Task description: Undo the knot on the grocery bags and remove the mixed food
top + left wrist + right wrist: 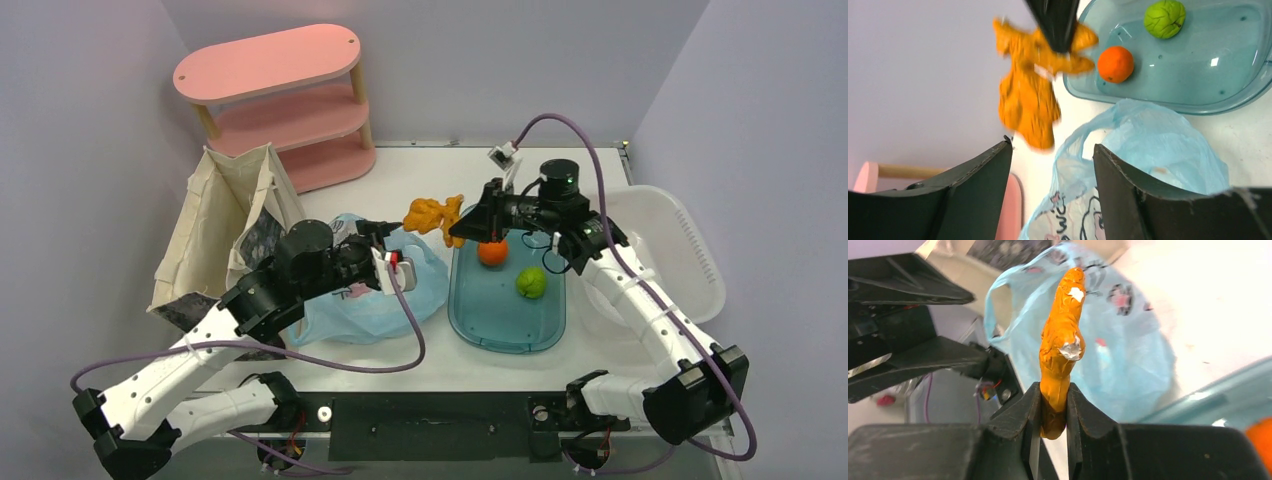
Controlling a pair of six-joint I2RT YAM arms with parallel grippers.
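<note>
The white bin is below my right gripper and to its right in the top view. I should cross and lower there next, and release the food, which is already clear of the bag (370,300).
The light blue grocery bag (370,300) lies slack on the table left of centre, its mouth loose. It also shows in the left wrist view (1158,145) and the right wrist view (1118,340). My left gripper (390,240) is open high above the bag, a bag handle showing between its fingers (1053,145). My right gripper (458,230) is shut on a flat, lumpy orange food piece (432,214), held in the air above the bag's far side (1062,350). The orange fruit (492,253) and green fruit (531,283) lie in the teal tub (505,320). The snack packet is hidden.
A beige canvas tote (225,220) stands at the left behind my left arm. A pink shelf unit (280,100) stands at the back left. A white bin (670,250) sits at the right edge, past my right arm.
</note>
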